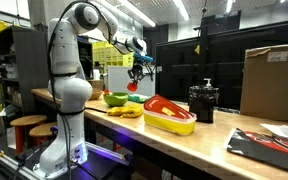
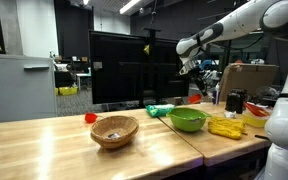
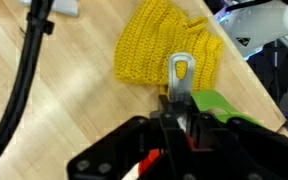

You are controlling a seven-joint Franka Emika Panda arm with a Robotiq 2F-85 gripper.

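The utensil still hangs high above the bench, so my gripper next moves outward and down to bare wood beyond the yellow cloth and releases it.
My gripper (image 3: 176,110) is shut on a utensil with a flat metal handle (image 3: 180,75) that has a hanging hole at its end; its red end (image 1: 134,86) hangs below the jaws. In both exterior views the gripper (image 1: 136,72) (image 2: 191,72) is high above the wooden bench, over the green bowl (image 1: 115,99) and the yellow knitted cloth (image 1: 127,111). In the wrist view the yellow cloth (image 3: 169,50) lies below the handle and the green bowl's rim (image 3: 219,103) shows to its right.
A yellow tray with a red lid on top, a black appliance (image 1: 203,102) and a cardboard box (image 1: 269,80) stand further along the bench. A wicker bowl (image 2: 115,130), a small red object (image 2: 90,117) and a green item (image 2: 159,110) sit on the adjoining table.
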